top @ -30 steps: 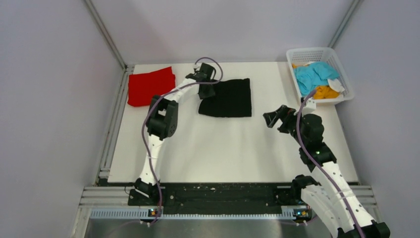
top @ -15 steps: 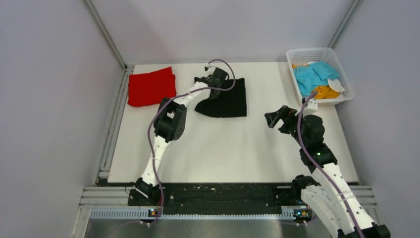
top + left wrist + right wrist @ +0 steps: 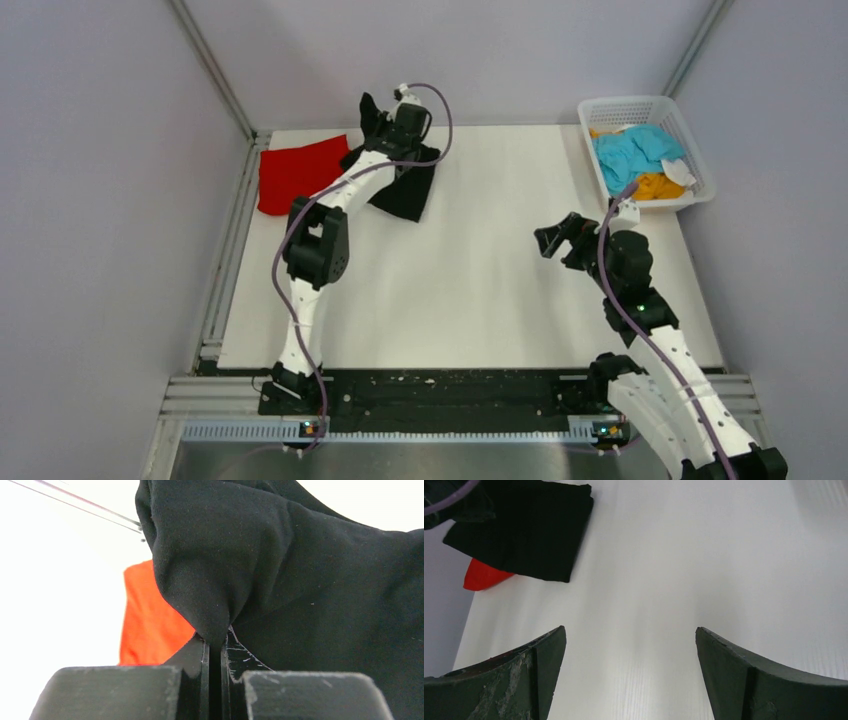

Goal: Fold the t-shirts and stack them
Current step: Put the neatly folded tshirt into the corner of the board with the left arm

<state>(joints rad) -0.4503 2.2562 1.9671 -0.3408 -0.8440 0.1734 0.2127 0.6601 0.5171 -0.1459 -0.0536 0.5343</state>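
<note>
The red t-shirt [image 3: 298, 172] lies below on the left in the top view, so the left gripper needs to move to that side and then down to let go of the black t-shirt [image 3: 408, 190].
My left gripper [image 3: 385, 122] is shut on a pinch of the folded black t-shirt [image 3: 408, 190], in from its edges, and holds it lifted at the table's back left; the cloth hangs from the fingers, close up in the left wrist view [image 3: 280, 565]. The folded red t-shirt [image 3: 298, 172] lies flat just left of it and shows behind the black cloth [image 3: 150, 615]. My right gripper [image 3: 549, 240] is open and empty over the right middle of the table. In the right wrist view the black shirt [image 3: 524, 530] and a bit of the red one [image 3: 481, 577] lie far off.
A white mesh basket [image 3: 692, 140] at the back right corner holds a light blue t-shirt [image 3: 632, 152] and an orange one [image 3: 655, 185]. Grey walls and metal rails close in the table's back and sides.
My left gripper has lifted the black shirt off the table and carried it left, toward the red shirt. The right arm has barely moved.
</note>
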